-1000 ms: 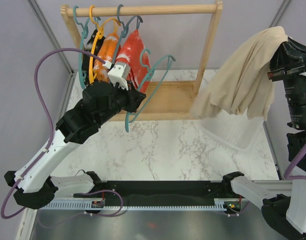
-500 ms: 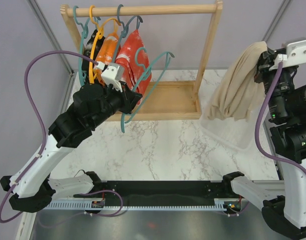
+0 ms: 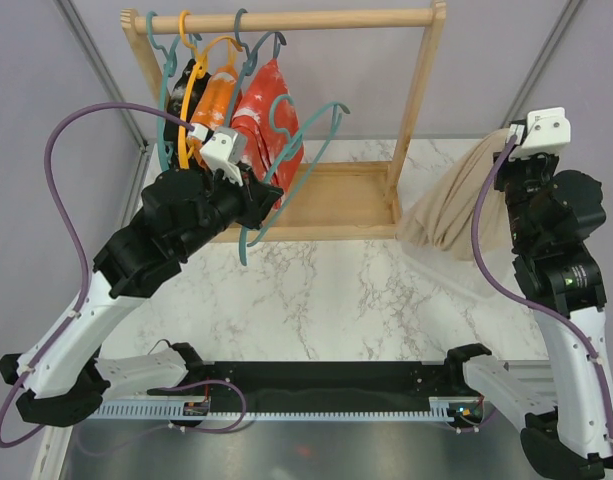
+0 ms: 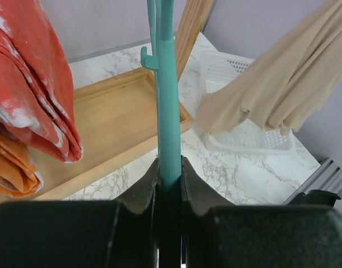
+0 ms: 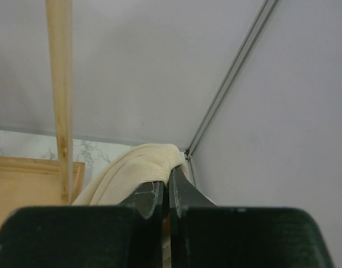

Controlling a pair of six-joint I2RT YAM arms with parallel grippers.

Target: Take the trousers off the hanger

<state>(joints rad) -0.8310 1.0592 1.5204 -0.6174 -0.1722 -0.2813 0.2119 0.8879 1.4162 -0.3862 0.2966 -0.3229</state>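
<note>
Next, my right gripper goes down toward the white basket (image 3: pixel 481 285) and releases the beige trousers (image 3: pixel 456 205) inside it, since their loose end already hangs over the basket's opening.
My left gripper (image 3: pixel 264 196) is shut on a bare teal hanger (image 3: pixel 291 160), held off the rail in front of the wooden rack (image 3: pixel 418 85); its bar (image 4: pixel 168 111) runs up between my jaws. Red flecked trousers (image 3: pixel 271 110), orange trousers (image 3: pixel 218 100) and black trousers (image 3: pixel 191 85) hang on hangers on the rail. My right gripper (image 3: pixel 508 150) is shut on a pair of beige trousers (image 3: pixel 456 205), which hangs over the white basket (image 3: pixel 481 285). In the right wrist view the beige cloth (image 5: pixel 143 167) is pinched between my jaws. It also shows in the left wrist view (image 4: pixel 271 89).
The rack's wooden base tray (image 3: pixel 336 200) lies on the marble table. The white basket (image 4: pixel 243 139) stands to the right of the rack. Purple cables (image 3: pixel 86 130) loop from the arms. A black bar (image 3: pixel 326 385) runs along the near edge.
My right arm has lowered the beige trousers down and leftward towards the basket. My left gripper with the teal hanger has shifted slightly up and left.
</note>
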